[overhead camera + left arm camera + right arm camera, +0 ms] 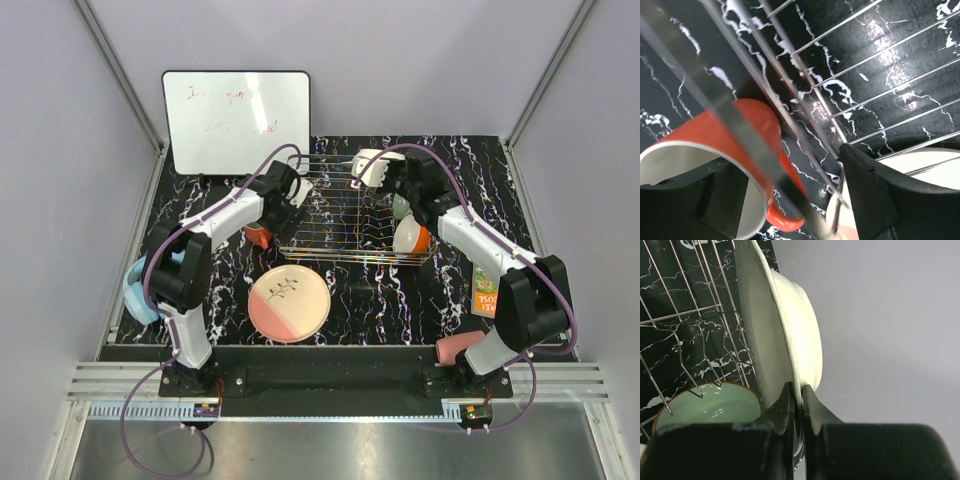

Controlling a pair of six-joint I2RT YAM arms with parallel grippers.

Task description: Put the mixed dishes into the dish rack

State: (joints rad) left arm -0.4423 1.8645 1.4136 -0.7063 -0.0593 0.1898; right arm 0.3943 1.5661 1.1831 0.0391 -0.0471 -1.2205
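Note:
Next, the right gripper lowers the white bowl on edge into the rack's far end (376,188) (742,357) and releases it, as the mint-green bowl already fills the nearer slots.
The silver wire dish rack (340,222) stands mid-table. My right gripper (386,170) is shut on the rim of the white bowl (368,165) and holds it on edge over the rack's far right side; the wrist view shows both fingers pinching the rim (801,395). The mint-green bowl (401,207) lies in the rack, below the held bowl (710,407). My left gripper (297,192) is open at the rack's left side, over the orange mug (257,237); the mug (695,137) stands upright just outside the rack wire. The pink-and-cream plate (289,303) lies in front of the rack.
A white round dish with an orange side (412,237) sits in the rack's right front corner. The pink cup (455,348) lies by the right arm's base. Orange book (487,290) at right, blue headphones (135,290) at left, whiteboard (236,120) at the back.

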